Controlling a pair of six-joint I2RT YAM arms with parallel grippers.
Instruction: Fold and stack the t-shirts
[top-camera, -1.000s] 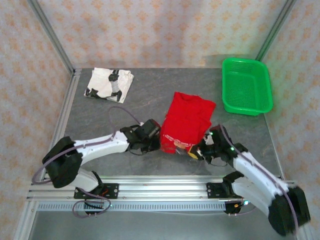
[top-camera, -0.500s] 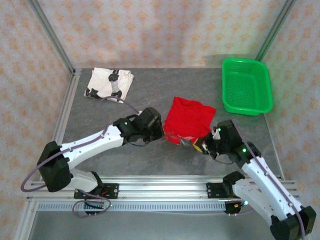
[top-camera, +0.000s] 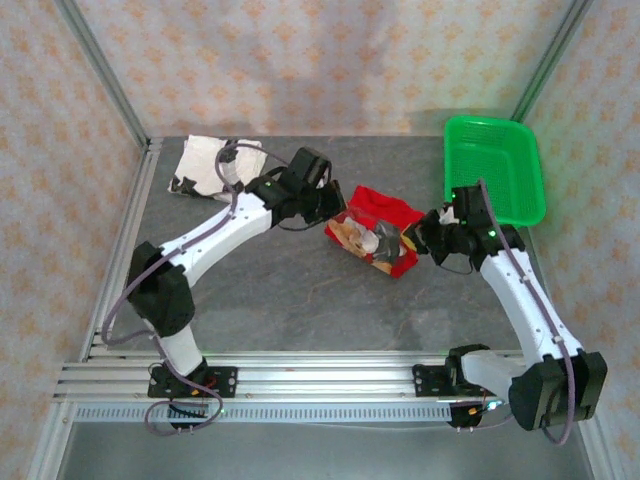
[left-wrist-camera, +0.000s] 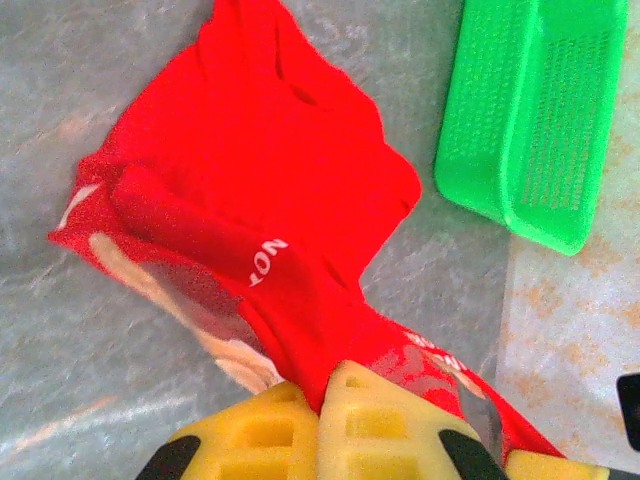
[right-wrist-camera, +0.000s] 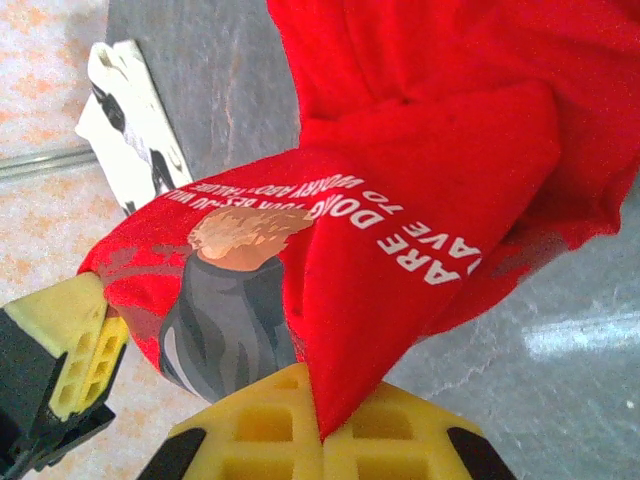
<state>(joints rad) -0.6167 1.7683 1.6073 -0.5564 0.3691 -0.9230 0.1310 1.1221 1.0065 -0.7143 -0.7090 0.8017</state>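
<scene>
My left gripper lowers outward over the red t-shirt's cloth (left-wrist-camera: 270, 190) lying on the tabletop next and releases the t-shirt's pinched edge there, since that edge is still held up.
The red t-shirt (top-camera: 375, 225) is stretched between both grippers at mid table, its cartoon print turned up toward the near side. My left gripper (top-camera: 336, 212) is shut on the shirt's left edge; in the left wrist view the red cloth (left-wrist-camera: 270, 190) runs into the pinched yellow fingers (left-wrist-camera: 390, 420). My right gripper (top-camera: 416, 236) is shut on the right edge, and the right wrist view has red cloth (right-wrist-camera: 420, 200) clamped between its yellow fingers (right-wrist-camera: 260, 430). The white t-shirt (top-camera: 205, 165) with black markings lies folded at the back left, partly behind the left arm.
A green plastic basket (top-camera: 495, 170) stands at the back right, close beyond my right gripper. Metal frame posts rise at the back corners. A rail runs along the table's near edge (top-camera: 320, 375).
Both grippers have carried the red shirt's near edge up and away toward the back of the table, folding it over itself. The print now faces up. The white shirt has not moved.
</scene>
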